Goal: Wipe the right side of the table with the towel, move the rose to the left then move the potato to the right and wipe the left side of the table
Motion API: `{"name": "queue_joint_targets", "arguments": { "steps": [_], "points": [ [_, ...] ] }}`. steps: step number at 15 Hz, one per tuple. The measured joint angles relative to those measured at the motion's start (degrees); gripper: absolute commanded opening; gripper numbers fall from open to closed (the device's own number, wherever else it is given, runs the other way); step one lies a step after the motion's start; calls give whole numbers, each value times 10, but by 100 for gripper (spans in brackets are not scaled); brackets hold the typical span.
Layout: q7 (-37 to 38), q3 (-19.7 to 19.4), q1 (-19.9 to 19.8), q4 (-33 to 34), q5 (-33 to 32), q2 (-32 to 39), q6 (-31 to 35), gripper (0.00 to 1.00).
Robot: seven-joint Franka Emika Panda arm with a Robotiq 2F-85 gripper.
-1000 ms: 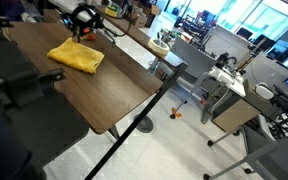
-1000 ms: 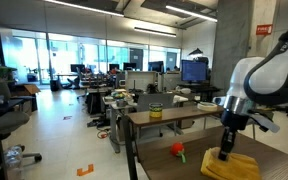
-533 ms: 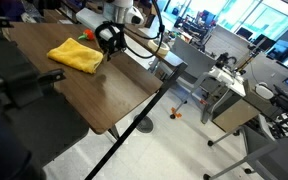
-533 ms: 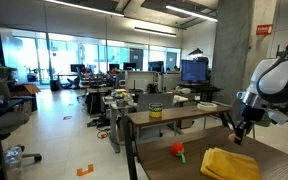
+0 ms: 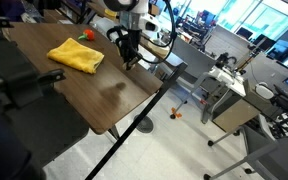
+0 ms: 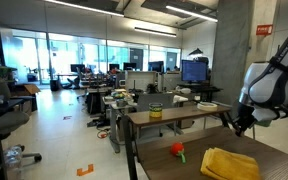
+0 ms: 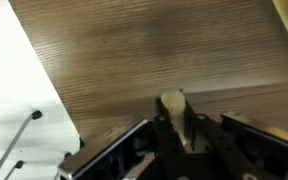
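The gripper will lower the pale tan potato onto the bare wood between the yellow towel and the table's edge and let go of it there, since that part of the table is clear.
My gripper hangs above the wooden table, near its edge and past the yellow towel. It also shows in an exterior view. In the wrist view the jaws are shut on a pale tan potato, held above the bare wood. The towel lies flat in both exterior views. The rose, red with a green stem, lies on the table near its corner; in an exterior view it is a small red spot behind the towel.
The table edge drops to a white floor in the wrist view. A black post stands at the table's front edge. Other desks, chairs and monitors fill the office beyond.
My gripper has moved away from the towel toward the table's edge, carrying the potato. The towel and the rose have stayed in place.
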Motion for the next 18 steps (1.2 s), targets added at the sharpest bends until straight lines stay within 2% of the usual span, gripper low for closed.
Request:
{"name": "queue_joint_targets", "arguments": {
  "steps": [4,8,9,10,15,18],
  "points": [
    [138,-95,90,54,8,54,-31,4],
    [271,-162,157,105,17,108,-101,4],
    [303,-174,168,118,17,120,-122,41],
    [334,-183,176,130,17,131,-146,42],
    [459,-187,185,185,16,155,-295,78],
    [487,-171,183,195,14,149,-328,99]
  ]
}}
